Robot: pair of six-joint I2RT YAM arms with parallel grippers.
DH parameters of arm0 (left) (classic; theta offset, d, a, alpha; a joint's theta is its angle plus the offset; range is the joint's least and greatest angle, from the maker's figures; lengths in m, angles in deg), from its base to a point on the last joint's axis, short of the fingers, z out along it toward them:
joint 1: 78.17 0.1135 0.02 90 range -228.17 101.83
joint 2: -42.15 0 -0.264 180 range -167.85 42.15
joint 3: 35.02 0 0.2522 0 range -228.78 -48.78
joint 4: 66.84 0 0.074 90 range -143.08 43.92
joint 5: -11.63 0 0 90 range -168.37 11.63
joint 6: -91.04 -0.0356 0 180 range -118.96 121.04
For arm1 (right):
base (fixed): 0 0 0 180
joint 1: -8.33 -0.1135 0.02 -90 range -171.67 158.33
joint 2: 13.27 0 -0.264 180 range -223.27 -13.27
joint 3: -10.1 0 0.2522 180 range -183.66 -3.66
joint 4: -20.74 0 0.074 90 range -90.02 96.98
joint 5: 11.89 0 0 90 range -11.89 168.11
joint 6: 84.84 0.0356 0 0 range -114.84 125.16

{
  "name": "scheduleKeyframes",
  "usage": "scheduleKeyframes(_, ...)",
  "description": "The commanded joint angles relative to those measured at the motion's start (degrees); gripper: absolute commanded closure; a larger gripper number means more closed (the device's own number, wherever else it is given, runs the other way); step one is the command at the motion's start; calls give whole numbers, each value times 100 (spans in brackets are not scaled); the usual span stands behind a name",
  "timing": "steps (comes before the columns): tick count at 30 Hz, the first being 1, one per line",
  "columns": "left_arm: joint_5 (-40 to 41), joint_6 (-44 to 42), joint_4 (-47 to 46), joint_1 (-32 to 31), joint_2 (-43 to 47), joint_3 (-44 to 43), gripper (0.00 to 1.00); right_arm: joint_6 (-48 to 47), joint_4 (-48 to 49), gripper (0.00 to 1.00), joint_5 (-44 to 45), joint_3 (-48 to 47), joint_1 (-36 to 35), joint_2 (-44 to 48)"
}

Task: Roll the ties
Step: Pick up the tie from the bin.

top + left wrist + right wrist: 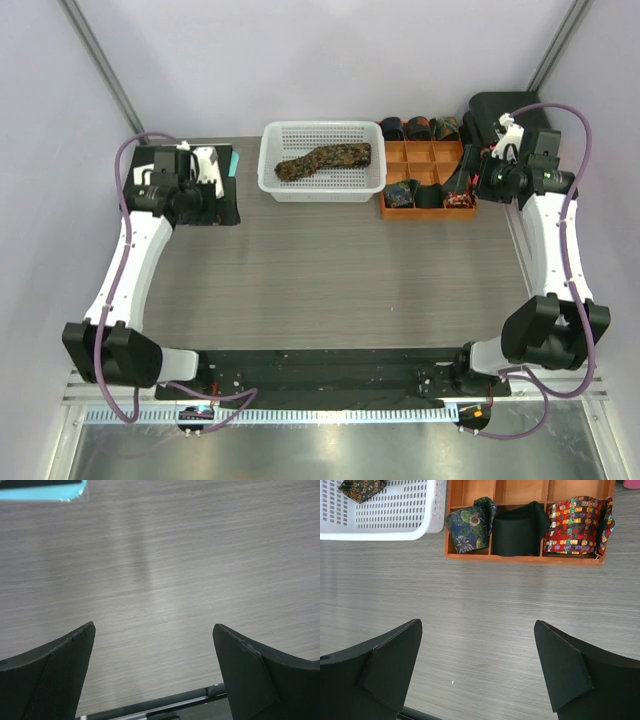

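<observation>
The left gripper moves to the right in the top view over the basket (pixel 275 185) next, then comes down around the unrolled tie's bent middle.
A mottled brown-gold tie (pixel 325 162) lies unrolled in the white mesh basket (pixel 275 185) at the back of the table; its end shows in the right wrist view (pixel 362 487). An orange compartment tray (pixel 432 153) holds rolled ties: a floral one (pixel 470 525), a black one (pixel 519 529) and a red mosaic one (pixel 575 525) in its near row. My left gripper (pixel 212 200) is open and empty over bare table (pixel 154 630) at the back left. My right gripper (pixel 470 185) is open and empty (pixel 477 622), just in front of the tray.
Three more rolled ties (pixel 417 127) sit along the tray's far row. A cyan-edged object (pixel 232 160) and a black pad (pixel 222 214) lie by the left gripper. A black object (pixel 505 108) stands at the back right corner. The basket (pixel 395 527) adjoins the tray.
</observation>
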Motion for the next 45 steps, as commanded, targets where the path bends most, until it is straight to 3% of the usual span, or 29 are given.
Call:
scheduleKeyframes(1,64,-441,-771,29,-582,-1058,0,-18,212,0,-54,-475,23,-283)
scheduleKeyframes(7,-324,-204,-1501,-584,-2427,-2806,0,-53,265,0,-1,-712,23,-573)
scheduleKeyframes(15,141,-20,-2748,-1342,-4906,-4783,0,-114,239,0,86,-844,23,-907)
scheduleKeyframes(16,272,242,-3142,-1368,-5552,-5160,0,-132,230,0,87,-871,23,-994)
scheduleKeyframes(21,168,350,-3839,-1386,-6681,-5620,0,-167,256,0,157,-853,23,-1162)
scheduleKeyframes(28,27,8,-4235,-1421,-7403,-5911,0,-299,300,0,420,-1002,23,-1390)
scheduleKeyframes(37,650,-687,-4859,-1623,-7887,-6139,0,-308,300,0,552,-1126,23,-1610)
scheduleKeyframes(41,774,-1152,-4983,-1720,-8107,-6412,11,-325,300,0,623,-1134,23,-1619)
scheduleKeyframes(42,739,-1232,-4965,-1746,-8107,-6421,19,-325,300,0,640,-1134,23,-1619)
scheduleKeyframes(45,511,-1417,-4956,-1799,-8002,-6237,28,-334,309,0,640,-1134,23,-1584)
